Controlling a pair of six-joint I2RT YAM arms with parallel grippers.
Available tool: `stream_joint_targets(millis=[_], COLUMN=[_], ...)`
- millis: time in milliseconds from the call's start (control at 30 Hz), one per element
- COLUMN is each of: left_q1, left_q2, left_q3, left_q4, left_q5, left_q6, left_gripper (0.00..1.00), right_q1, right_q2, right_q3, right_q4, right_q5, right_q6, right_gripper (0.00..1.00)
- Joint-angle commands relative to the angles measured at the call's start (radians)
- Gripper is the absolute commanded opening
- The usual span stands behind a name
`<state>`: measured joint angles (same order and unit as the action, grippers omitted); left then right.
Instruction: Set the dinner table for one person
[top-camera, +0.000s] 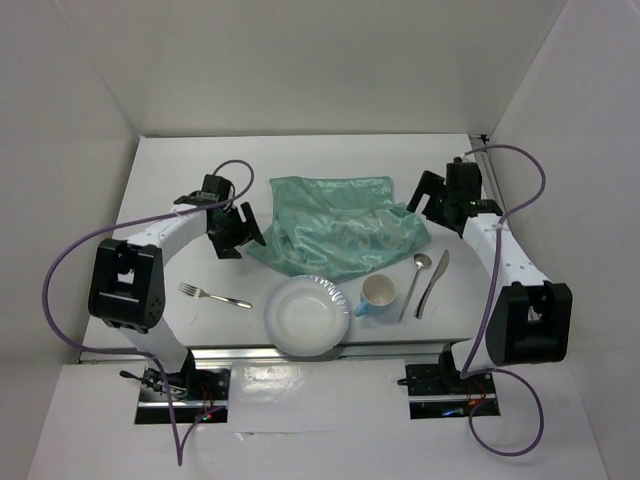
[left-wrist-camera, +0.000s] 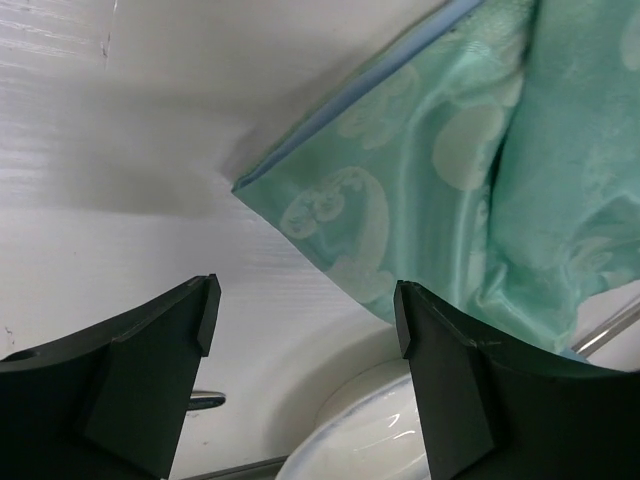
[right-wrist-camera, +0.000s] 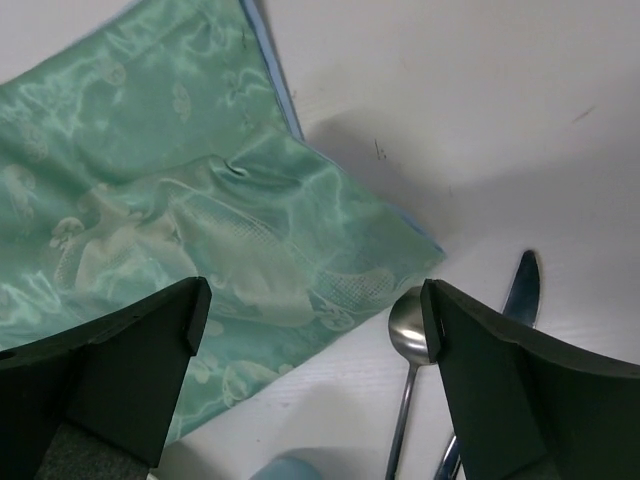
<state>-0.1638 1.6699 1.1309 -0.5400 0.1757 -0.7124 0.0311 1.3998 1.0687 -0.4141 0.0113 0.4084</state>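
Observation:
I will next lower the fingers of my open left gripper onto the mat's pointed corner below it and close them, because that corner sticks out clear of the plate (top-camera: 307, 316).
On the white dinner table (top-camera: 190, 190) lies a rumpled shiny green cloth mat (top-camera: 335, 228) (left-wrist-camera: 440, 150) (right-wrist-camera: 180, 210). In front of it stand a white plate (top-camera: 307, 316) (left-wrist-camera: 370, 430) and a blue mug (top-camera: 379, 295). A spoon (top-camera: 414, 282) (right-wrist-camera: 407, 340) and a knife (top-camera: 433, 282) (right-wrist-camera: 523, 285) lie right of the mug, and a fork (top-camera: 214, 296) lies left of the plate. My left gripper (top-camera: 240, 232) (left-wrist-camera: 305, 320) hangs open above the mat's left corner, holding nothing. My right gripper (top-camera: 425, 200) (right-wrist-camera: 312, 318) is open and empty over the mat's right corner.
A metal rail (top-camera: 320, 352) runs along the table's near edge. White walls (top-camera: 60, 150) close in the table on the left, right and back. Purple cables (top-camera: 60, 260) loop beside both arms.

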Motion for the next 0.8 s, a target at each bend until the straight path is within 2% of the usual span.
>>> stream_joint_targets(millis=[0, 133, 200, 300, 367, 400, 433, 467, 533, 633, 767], left_q1=[0.012, 0.012, 0.012, 0.012, 0.012, 0.012, 0.012, 0.012, 0.012, 0.012, 0.012], left_q2=[0.039, 0.120, 0.129, 0.151, 0.184, 0.197, 0.208, 0.218, 0.218, 0.206, 0.175], left_q3=[-0.016, 0.009, 0.018, 0.018, 0.018, 0.032, 0.041, 0.055, 0.072, 0.116, 0.145], left_q4=[0.054, 0.064, 0.087, 0.118, 0.127, 0.127, 0.127, 0.127, 0.127, 0.083, 0.061], left_q5=[0.005, 0.005, 0.005, 0.018, 0.018, 0.037, 0.038, 0.047, 0.047, 0.025, 0.015], left_q6=[-0.010, -0.021, -0.021, -0.039, -0.039, -0.039, -0.039, -0.039, -0.039, -0.039, -0.039], left_gripper=[0.88, 0.87, 0.86, 0.85, 0.81, 0.69, 0.53, 0.34, 0.00, 0.00, 0.00], right_q1=[-0.010, -0.075, -0.120, -0.171, -0.180, -0.180, -0.180, -0.180, -0.180, -0.180, -0.180], right_q2=[0.005, 0.033, 0.045, 0.080, 0.102, 0.111, 0.128, 0.137, 0.160, 0.182, 0.221], right_q3=[-0.039, -0.062, -0.091, -0.110, -0.110, -0.121, -0.121, -0.121, -0.121, -0.133, -0.144], right_q4=[-0.038, -0.051, -0.028, -0.003, 0.021, 0.046, 0.046, 0.055, 0.055, 0.104, 0.143], right_q5=[-0.011, -0.076, -0.126, -0.192, -0.214, -0.214, -0.223, -0.235, -0.249, -0.286, -0.310], right_q6=[0.039, 0.078, 0.078, 0.078, 0.078, 0.078, 0.078, 0.066, 0.055, 0.055, 0.055], right_gripper=[1.00, 0.99, 0.95, 0.84, 0.83, 0.82, 0.82, 0.82, 0.88, 0.93, 0.91])
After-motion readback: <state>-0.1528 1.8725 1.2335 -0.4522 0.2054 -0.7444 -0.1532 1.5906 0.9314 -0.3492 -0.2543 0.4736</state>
